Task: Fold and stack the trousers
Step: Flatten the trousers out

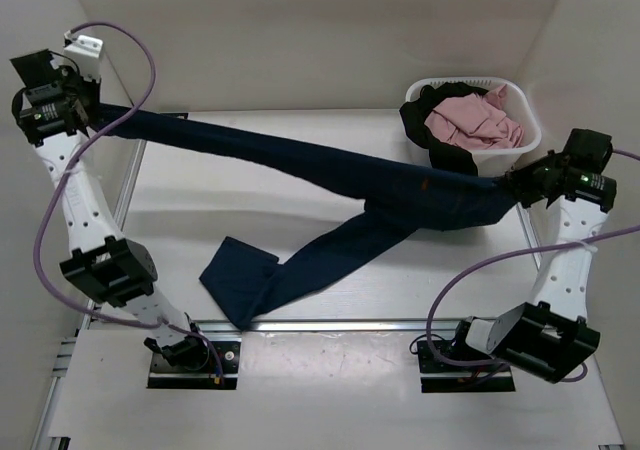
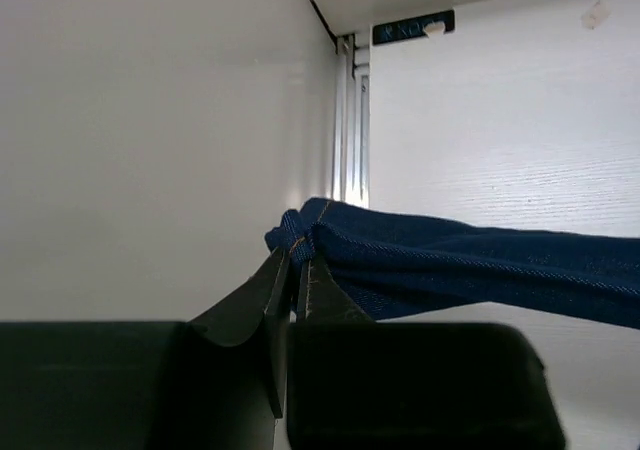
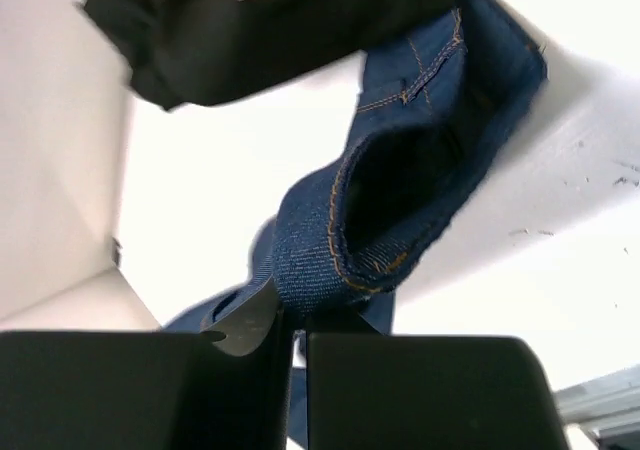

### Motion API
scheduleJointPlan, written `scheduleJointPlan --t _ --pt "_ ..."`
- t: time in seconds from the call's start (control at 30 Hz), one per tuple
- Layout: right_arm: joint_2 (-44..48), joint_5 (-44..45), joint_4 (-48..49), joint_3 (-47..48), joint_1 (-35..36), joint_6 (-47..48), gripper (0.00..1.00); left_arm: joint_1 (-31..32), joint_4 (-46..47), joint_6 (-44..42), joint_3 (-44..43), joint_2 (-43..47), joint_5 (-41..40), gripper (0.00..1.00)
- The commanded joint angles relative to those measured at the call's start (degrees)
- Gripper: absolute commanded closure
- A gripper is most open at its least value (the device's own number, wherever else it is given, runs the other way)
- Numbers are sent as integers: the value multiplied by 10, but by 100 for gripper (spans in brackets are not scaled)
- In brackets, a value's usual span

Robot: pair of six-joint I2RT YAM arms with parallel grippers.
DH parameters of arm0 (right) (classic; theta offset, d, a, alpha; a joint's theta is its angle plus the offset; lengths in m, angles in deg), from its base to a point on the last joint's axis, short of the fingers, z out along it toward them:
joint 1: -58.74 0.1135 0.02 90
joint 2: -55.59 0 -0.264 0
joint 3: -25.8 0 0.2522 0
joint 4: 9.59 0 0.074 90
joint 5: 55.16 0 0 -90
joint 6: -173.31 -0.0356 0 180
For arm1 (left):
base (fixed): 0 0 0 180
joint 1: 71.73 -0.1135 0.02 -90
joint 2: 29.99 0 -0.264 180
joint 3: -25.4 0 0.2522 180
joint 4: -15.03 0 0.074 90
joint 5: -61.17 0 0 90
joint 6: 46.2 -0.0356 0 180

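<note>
I should bring my right gripper down next and pull it back toward the metal bar.
The dark navy trousers (image 1: pixel 330 175) hang stretched across the table. My left gripper (image 1: pixel 92 110) at the far left is shut on one leg's hem; that leg runs taut to the waist. In the left wrist view the fingers (image 2: pixel 296 270) pinch the blue hem (image 2: pixel 300 228). My right gripper (image 1: pixel 512 185) at the right is shut on the waistband, seen with tan stitching in the right wrist view (image 3: pixel 340 240). The other leg (image 1: pixel 290 265) trails down onto the table, its end folded at the near left.
A white basket (image 1: pixel 520 140) at the back right holds a pink garment (image 1: pixel 470 120), with a black garment (image 1: pixel 425 130) draped over its rim, close to my right gripper. White walls enclose the table on the left, back and right. A metal rail (image 1: pixel 330 323) runs along the near edge.
</note>
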Motion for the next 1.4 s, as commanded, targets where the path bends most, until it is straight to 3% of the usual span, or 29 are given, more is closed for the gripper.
scheduleJointPlan --t 0.0,0.2,0.4,0.53,0.63,0.8,0.87,1.0,1.1,1.17,1.2,1.3,1.37 --pt "16 46 -45 4 -34 21 100 -17 17 -39 30 36 -29 86" --pt "53 16 -23 -65 -39 15 100 -17 17 -69 156 121 -35 86" --pt "79 75 -45 -79 -60 26 100 -22 -10 -125 285 210 -64 86" --pt "84 93 -37 -140 -76 26 100 -35 -10 -139 359 247 -64 86" --pt "90 71 -14 -181 -76 15 100 -35 -48 -120 354 254 -15 86" --pt "98 148 -33 -203 -76 34 100 3 -222 -186 290 221 193 86" --pt "113 185 -43 -230 -83 34 100 11 -209 -213 329 231 181 86" --pt "146 314 -55 -299 -89 11 99 1 -137 -247 469 312 69 86" --pt "146 309 -38 -334 -96 28 37 -5 -142 -254 492 341 78 86" --pt "153 267 -9 -334 -96 47 7 -5 -160 -241 463 347 111 86" --pt "161 236 10 -319 -96 78 1 -5 -167 -219 442 347 153 86" --pt "182 176 80 -264 -28 116 1 10 -193 -192 323 333 229 86" --pt "173 175 117 -188 69 163 1 10 -222 -202 219 314 336 86"
